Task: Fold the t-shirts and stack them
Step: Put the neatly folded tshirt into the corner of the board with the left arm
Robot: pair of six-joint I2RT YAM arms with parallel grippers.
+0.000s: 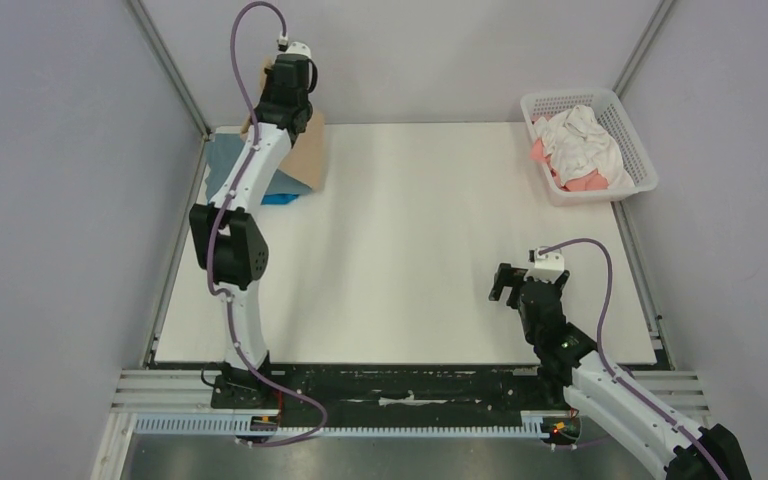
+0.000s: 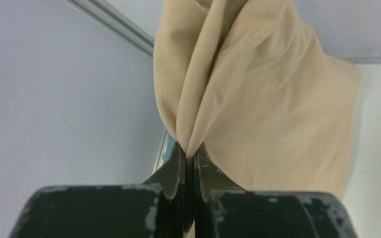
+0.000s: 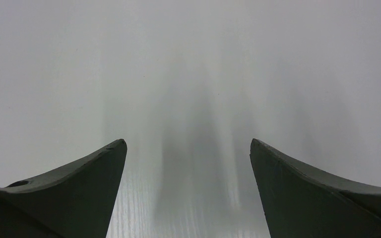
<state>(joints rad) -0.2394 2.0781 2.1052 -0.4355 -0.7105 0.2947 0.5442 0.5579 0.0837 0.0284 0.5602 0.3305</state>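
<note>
The exposed grey-blue t-shirt is uncovered on that side of the stack by the tan-beige t-shirt (image 1: 306,150), so I will move my left gripper to the left in the top view, over the grey-blue t-shirt.
My left gripper (image 1: 272,75) is raised at the far left corner, shut on a pinch of the tan-beige t-shirt (image 1: 306,150), which hangs from it over the stack. In the left wrist view the jaws (image 2: 189,151) close on a fold of the tan shirt (image 2: 268,109). Under it lie a grey-blue t-shirt (image 1: 222,170) and a bright blue one (image 1: 282,196). White (image 1: 582,140) and coral-pink (image 1: 590,182) shirts lie crumpled in the basket. My right gripper (image 1: 508,285) is open and empty low over the bare table; in the right wrist view (image 3: 188,148) only table shows between its fingers.
The white lattice basket (image 1: 632,130) stands at the far right corner. Metal frame posts (image 1: 170,65) and grey walls close in the left, back and right. The white table (image 1: 410,240) ends at a black rail in front.
</note>
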